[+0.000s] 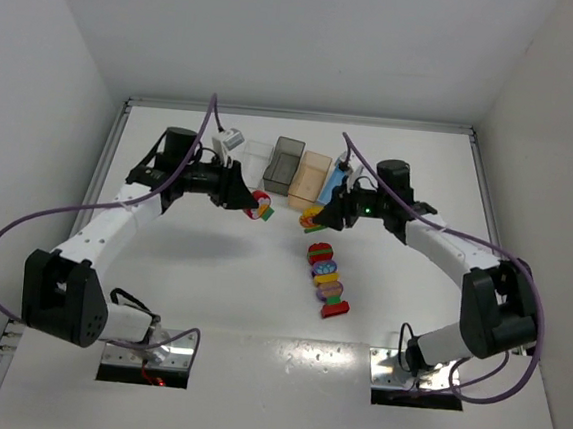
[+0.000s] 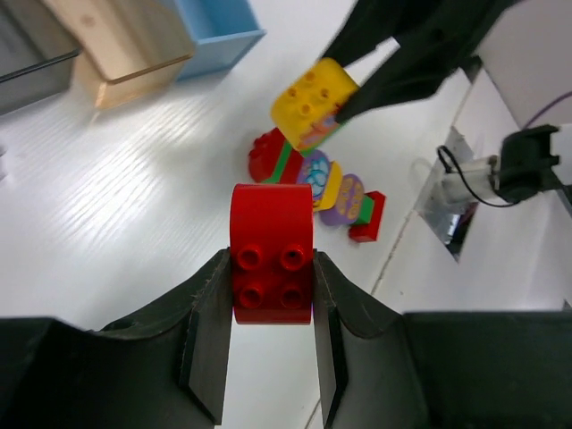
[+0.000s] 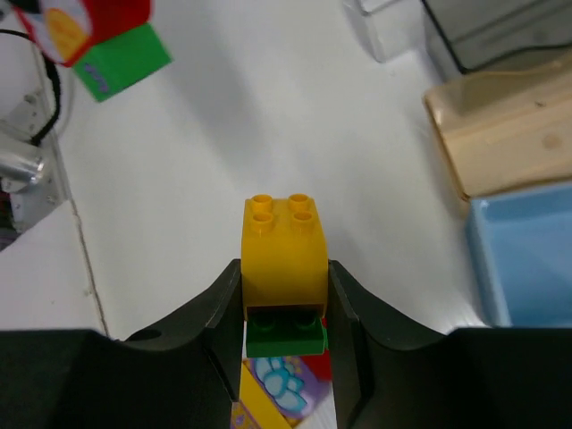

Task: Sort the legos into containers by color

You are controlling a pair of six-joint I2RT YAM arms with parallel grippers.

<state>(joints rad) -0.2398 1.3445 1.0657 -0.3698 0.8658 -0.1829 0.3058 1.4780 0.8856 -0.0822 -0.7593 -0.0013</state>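
Observation:
My right gripper holds the yellow lego (image 1: 310,218), and bare tabletop lies below it, back and to the left in the top view. It will go down that way to release the lego.
My left gripper (image 1: 250,202) (image 2: 271,268) is shut on a red round-topped lego (image 2: 272,255), held above the table. The right wrist view shows this red lego (image 3: 85,22) with a green brick (image 3: 121,61) stuck to it. My right gripper (image 1: 322,216) (image 3: 284,277) is shut on a yellow round-topped lego (image 3: 284,255) (image 1: 310,218) (image 2: 313,105), near the light blue bin (image 1: 335,186). A green brick (image 3: 284,331) shows just behind the yellow lego; I cannot tell if it is attached. A multicolour lego cluster (image 1: 327,278) (image 2: 317,183) lies on the table between the arms.
Four bins stand in a row at the back: clear (image 1: 257,156), dark grey (image 1: 285,164), tan (image 1: 313,176) and light blue. The wrist views show the tan bin (image 3: 500,134) (image 2: 125,45) and the blue bin (image 3: 527,259) (image 2: 214,27). The two grippers are close together.

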